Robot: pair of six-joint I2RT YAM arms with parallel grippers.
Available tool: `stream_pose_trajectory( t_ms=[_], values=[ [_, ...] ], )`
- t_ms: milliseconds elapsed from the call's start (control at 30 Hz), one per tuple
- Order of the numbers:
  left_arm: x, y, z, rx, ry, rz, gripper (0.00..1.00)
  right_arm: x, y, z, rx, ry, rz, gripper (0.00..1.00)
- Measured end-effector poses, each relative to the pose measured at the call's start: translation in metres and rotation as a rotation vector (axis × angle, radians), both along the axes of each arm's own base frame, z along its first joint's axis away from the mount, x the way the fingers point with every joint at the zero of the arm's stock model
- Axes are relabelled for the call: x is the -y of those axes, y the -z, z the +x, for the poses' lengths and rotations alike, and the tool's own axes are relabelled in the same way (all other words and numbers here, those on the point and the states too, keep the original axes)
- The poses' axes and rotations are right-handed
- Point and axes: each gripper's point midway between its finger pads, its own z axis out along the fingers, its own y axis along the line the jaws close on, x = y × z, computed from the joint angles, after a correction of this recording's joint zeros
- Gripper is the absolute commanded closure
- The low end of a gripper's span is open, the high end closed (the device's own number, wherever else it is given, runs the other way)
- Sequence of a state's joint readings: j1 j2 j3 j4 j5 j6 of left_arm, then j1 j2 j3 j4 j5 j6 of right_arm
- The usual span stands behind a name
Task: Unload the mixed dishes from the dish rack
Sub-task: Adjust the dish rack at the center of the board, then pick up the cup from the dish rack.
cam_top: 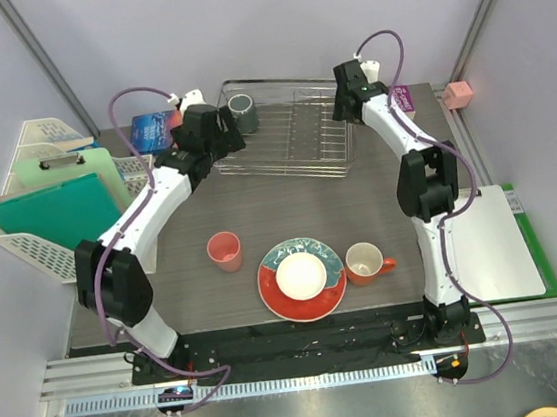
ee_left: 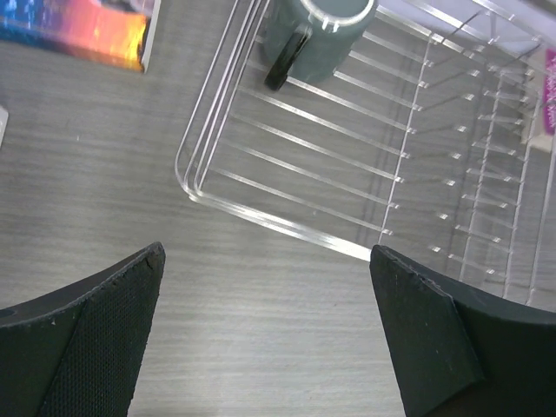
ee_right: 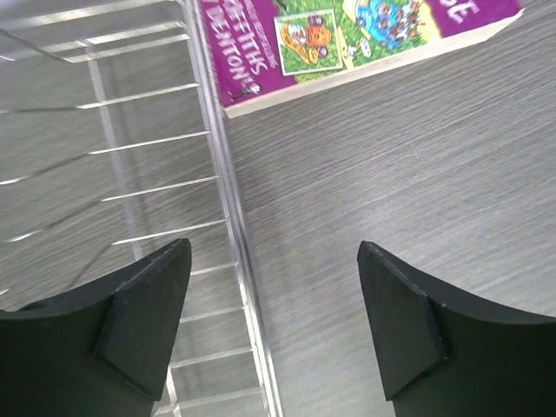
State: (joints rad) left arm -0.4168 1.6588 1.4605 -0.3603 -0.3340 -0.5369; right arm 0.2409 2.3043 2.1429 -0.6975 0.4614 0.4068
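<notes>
My left gripper reaches outward and down next, turning to bring its fingers astride the mug's handle [ee_left: 287,59], since that handle sits outward of and below it.
The dish rack [cam_top: 301,137] stands at the back middle with only a dark grey mug [cam_top: 241,112] in its left end. In the left wrist view the mug [ee_left: 321,30] sits in the rack [ee_left: 347,165], past my open left gripper [ee_left: 265,330], which hangs over bare table by the rack's near left corner [cam_top: 222,139]. My right gripper [ee_right: 274,321] is open astride the rack's right rim [ee_right: 221,174], holding nothing [cam_top: 346,110]. Out front are a pink cup [cam_top: 225,251], a red and teal plate [cam_top: 273,295] carrying a small bowl [cam_top: 301,276], and an orange mug [cam_top: 365,262].
A white lattice basket [cam_top: 32,252] with green boards stands at the left edge. A blue book [cam_top: 154,132] lies behind the left arm. A purple book [cam_top: 402,97] [ee_right: 347,43] lies right of the rack. A white board [cam_top: 494,244] lies at the right.
</notes>
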Motion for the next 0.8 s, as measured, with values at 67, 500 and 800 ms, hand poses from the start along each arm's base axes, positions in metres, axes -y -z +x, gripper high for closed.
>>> stream_pose_trajectory(
  t_ms=[67,500,800],
  values=[
    [0.000,-0.009,0.007,0.012,-0.001,-0.001,0.00,-0.002,-0.021,-0.003,0.029,-0.001,0.018,0.16],
    [-0.019,0.003,0.128,0.030,0.065,0.108,0.17,-0.048,-0.215,-0.147,0.502,-0.206,0.430,0.22],
    [0.007,0.073,0.157,-0.023,0.249,0.204,0.25,-0.066,-0.188,-0.187,0.556,-0.293,0.538,0.23]
  ],
)
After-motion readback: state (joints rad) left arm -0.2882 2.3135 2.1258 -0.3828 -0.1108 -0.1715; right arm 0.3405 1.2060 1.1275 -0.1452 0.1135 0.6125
